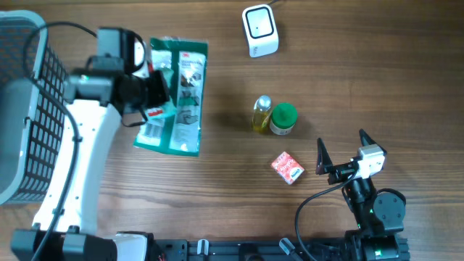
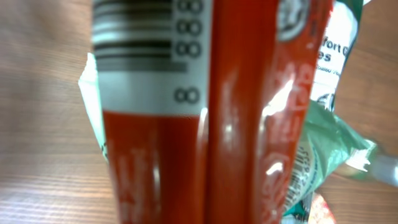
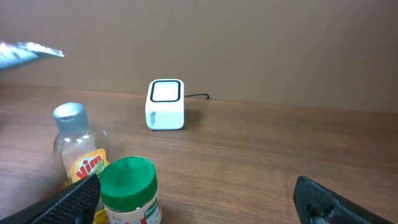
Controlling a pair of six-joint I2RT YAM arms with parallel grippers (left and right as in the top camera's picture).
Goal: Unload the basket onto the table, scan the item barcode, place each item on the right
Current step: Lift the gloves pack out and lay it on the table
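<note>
My left gripper has the bare tabletop (image 1: 226,134) beside the Vim bottle below it and to its right in the overhead view, so next it should swing over and down to let go.
A red glossy packet (image 2: 205,143) with a white barcode label (image 2: 140,56) fills the left wrist view, hiding the fingers. From overhead my left gripper (image 1: 154,90) is shut on it above the green-and-white packs (image 1: 181,109); a strip of the red packet (image 1: 154,112) shows below the gripper. The white scanner (image 1: 259,30) stands at the far middle of the table, well to the right of the left gripper, and appears as the scanner (image 3: 166,104) in the right wrist view. My right gripper (image 1: 341,154) rests open and empty near the front right.
A Vim bottle (image 1: 262,114) and a green-lidded jar (image 1: 283,119) stand mid-table, close ahead of the right gripper's left finger (image 3: 78,199). A small red box (image 1: 288,167) lies nearer the front. A grey wire basket (image 1: 29,109) occupies the left edge.
</note>
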